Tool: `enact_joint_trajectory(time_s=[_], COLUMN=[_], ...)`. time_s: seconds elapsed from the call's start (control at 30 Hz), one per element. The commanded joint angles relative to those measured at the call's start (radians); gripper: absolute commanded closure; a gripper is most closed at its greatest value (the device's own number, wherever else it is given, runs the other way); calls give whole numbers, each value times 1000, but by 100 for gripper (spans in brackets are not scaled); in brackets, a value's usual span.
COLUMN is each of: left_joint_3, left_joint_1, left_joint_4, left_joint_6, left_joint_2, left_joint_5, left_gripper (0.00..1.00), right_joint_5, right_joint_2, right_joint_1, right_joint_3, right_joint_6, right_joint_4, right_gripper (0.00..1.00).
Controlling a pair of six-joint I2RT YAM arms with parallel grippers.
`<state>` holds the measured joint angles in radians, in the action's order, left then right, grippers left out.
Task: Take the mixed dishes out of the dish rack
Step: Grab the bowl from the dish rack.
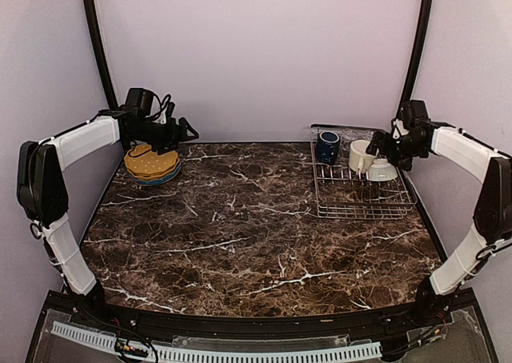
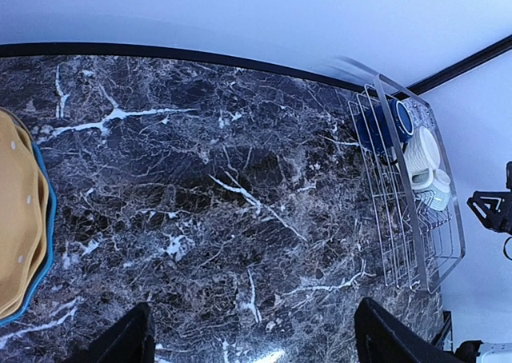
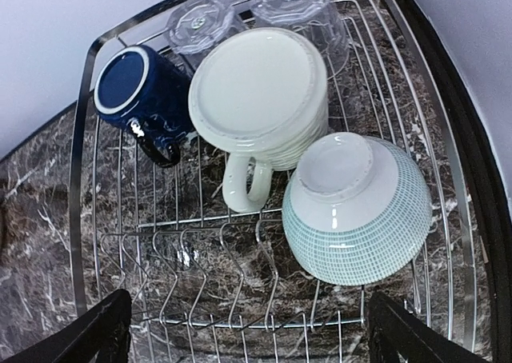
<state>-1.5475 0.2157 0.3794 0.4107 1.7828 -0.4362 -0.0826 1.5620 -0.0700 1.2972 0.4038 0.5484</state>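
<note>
My right gripper lowers and turns onto the bowl's side by the black rim next, as the bowl sits below, the cream mug (image 3: 260,87) crowding its other side.
The dish rack (image 1: 352,211) stands at the back right and holds an upside-down dark navy mug (image 3: 136,91), a cream mug (image 3: 260,87), a pale greenish bowl (image 3: 352,207) and two clear glass tumblers (image 3: 200,19). My right gripper (image 3: 248,331) hovers open over the rack's near dividers, just short of the bowl, with nothing between its fingers. A stack of yellow plates (image 1: 151,163) lies on a blue plate (image 2: 46,243) at the back left. My left gripper (image 1: 186,128) hangs open and empty just right of that stack, above the table.
A dark marble table (image 1: 240,227) stretches between the plate stack and the rack. A black raised rim (image 3: 472,163) runs close along the rack's right side. The back wall stands right behind the plates and the rack.
</note>
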Motion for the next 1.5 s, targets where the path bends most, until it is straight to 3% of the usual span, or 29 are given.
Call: enact_joint_trajectory(time_s=[0.0, 0.37, 0.6, 1.03, 1.47], left_joint_3=[17, 9, 3, 0, 5], left_joint_1=[27, 46, 47, 47, 48], left_joint_4=[10, 20, 25, 22, 16], left_joint_6=[-26, -33, -29, -16, -15], left_joint_2=[-13, 9, 10, 7, 4], left_joint_5=[2, 4, -11, -37, -36], left_gripper=[15, 15, 15, 15, 15], right_joint_5=[-96, -128, -28, 109, -25], right_joint_2=[18, 86, 79, 42, 161], right_joint_1=[55, 61, 61, 98, 141], right_joint_3=[-11, -96, -145, -91, -101], right_joint_6=[147, 627, 824, 682, 762], right_joint_4=[-27, -183, -200, -162, -232], right_gripper=[1, 1, 1, 1, 1])
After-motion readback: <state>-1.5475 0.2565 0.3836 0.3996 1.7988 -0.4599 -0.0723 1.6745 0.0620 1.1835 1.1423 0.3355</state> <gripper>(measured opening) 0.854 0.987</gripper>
